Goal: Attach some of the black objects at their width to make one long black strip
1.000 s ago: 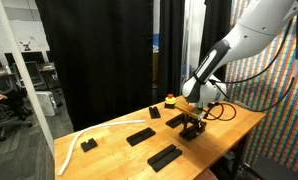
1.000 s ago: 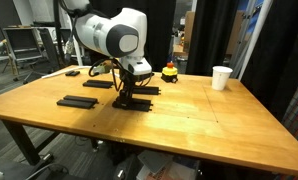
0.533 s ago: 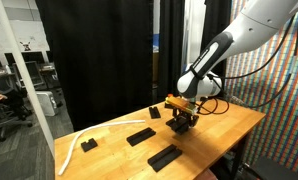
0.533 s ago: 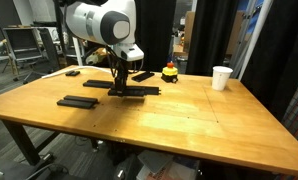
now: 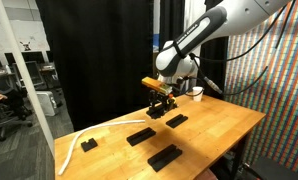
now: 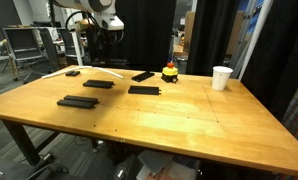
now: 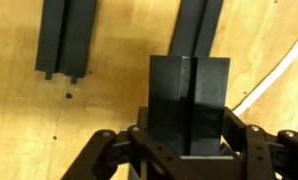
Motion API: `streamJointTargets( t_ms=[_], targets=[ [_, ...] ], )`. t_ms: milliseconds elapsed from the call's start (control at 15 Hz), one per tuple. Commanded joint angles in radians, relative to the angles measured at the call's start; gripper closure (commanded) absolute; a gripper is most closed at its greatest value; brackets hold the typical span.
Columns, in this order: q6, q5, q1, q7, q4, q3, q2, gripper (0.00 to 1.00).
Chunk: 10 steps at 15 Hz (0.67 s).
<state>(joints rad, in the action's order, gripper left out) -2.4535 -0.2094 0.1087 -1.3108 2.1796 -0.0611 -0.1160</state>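
The bar in my gripper goes toward the short black block and down for release next, since bare wood by the middle bar's end (image 5: 119, 149) lies below on that side.
My gripper (image 7: 189, 145) is shut on a short black bar (image 7: 189, 95) and holds it well above the wooden table, as an exterior view (image 5: 159, 100) also shows. In the wrist view two black bars lie on the table below, one at the upper left (image 7: 64, 40) and one straight ahead (image 7: 199, 25). In an exterior view several black bars lie flat and apart: one near the middle (image 6: 144, 89), one angled behind it (image 6: 143, 75), and two on the left (image 6: 99, 83) (image 6: 77, 101). No long joined strip shows.
A small red-topped yellow object (image 6: 169, 72) and a white paper cup (image 6: 221, 77) stand toward the far side. A white curved strip (image 5: 84, 135) lies near the table edge. A short black block (image 5: 89, 144) sits beside it. Black curtains hang behind the table.
The gripper has risen from the table's middle and swung toward the far side, carrying a black bar. The other bars stay on the table where they were.
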Motion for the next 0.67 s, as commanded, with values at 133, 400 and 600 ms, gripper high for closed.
streamJointTargets(
  t_ms=[133, 400, 600],
  targets=[
    [0.034, -0.07, 0.035, -0.088, -0.356, -0.031, -0.239, 0.54],
    [0.057, -0.148, 0.065, -0.153, -0.543, -0.057, -0.382, 0.54],
    [0.074, -0.226, 0.077, -0.176, -0.662, -0.096, -0.472, 0.54]
  ],
)
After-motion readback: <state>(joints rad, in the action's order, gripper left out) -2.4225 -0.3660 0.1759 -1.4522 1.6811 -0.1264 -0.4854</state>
